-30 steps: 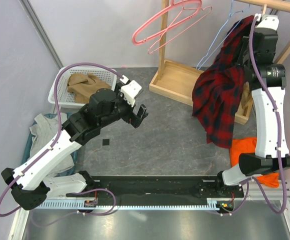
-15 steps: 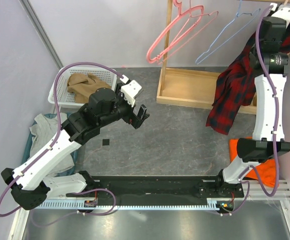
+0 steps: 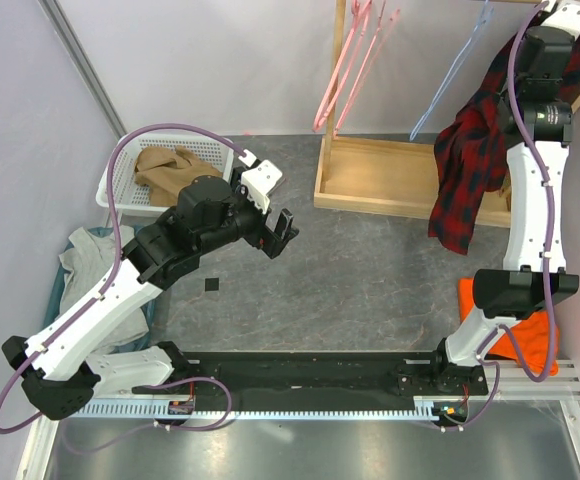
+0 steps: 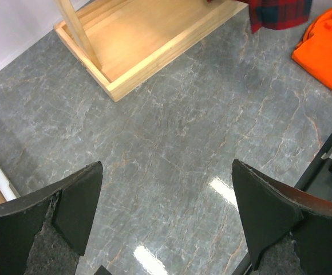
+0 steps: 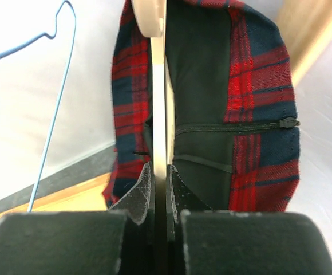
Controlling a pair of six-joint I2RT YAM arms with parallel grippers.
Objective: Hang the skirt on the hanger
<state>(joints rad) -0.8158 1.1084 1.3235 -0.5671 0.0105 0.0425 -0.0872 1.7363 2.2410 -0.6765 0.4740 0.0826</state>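
The right gripper moves along the rack's bar toward the rack's wooden side post (image 5: 315, 43) next and releases the pale wooden hanger (image 5: 157, 86). The wooden hanger already carries the red plaid garment.
The tan skirt (image 3: 170, 168) lies crumpled in a white basket (image 3: 120, 178) at the far left. The pink hanger (image 3: 355, 60) hangs from the rack rail at the top, seen nearly edge-on. My left gripper (image 3: 282, 235) is open and empty above the bare table, right of the basket; in the left wrist view (image 4: 166, 189) only grey table shows between its fingers. My right gripper (image 3: 555, 15) is high at the rail, shut on a pale wooden hanger (image 5: 157, 86) that carries the red plaid garment (image 3: 465, 160).
A light-blue hanger (image 3: 455, 75) hangs between the pink one and the plaid garment. The wooden rack base (image 3: 390, 175) stands at the back. An orange cloth (image 3: 500, 320) lies near the right arm's base. A grey garment (image 3: 90, 260) lies at the left edge.
My right gripper has carried the plaid garment on its wooden hanger up and to the right. The pink and blue hangers have swung to nearly edge-on. The left arm has barely moved.
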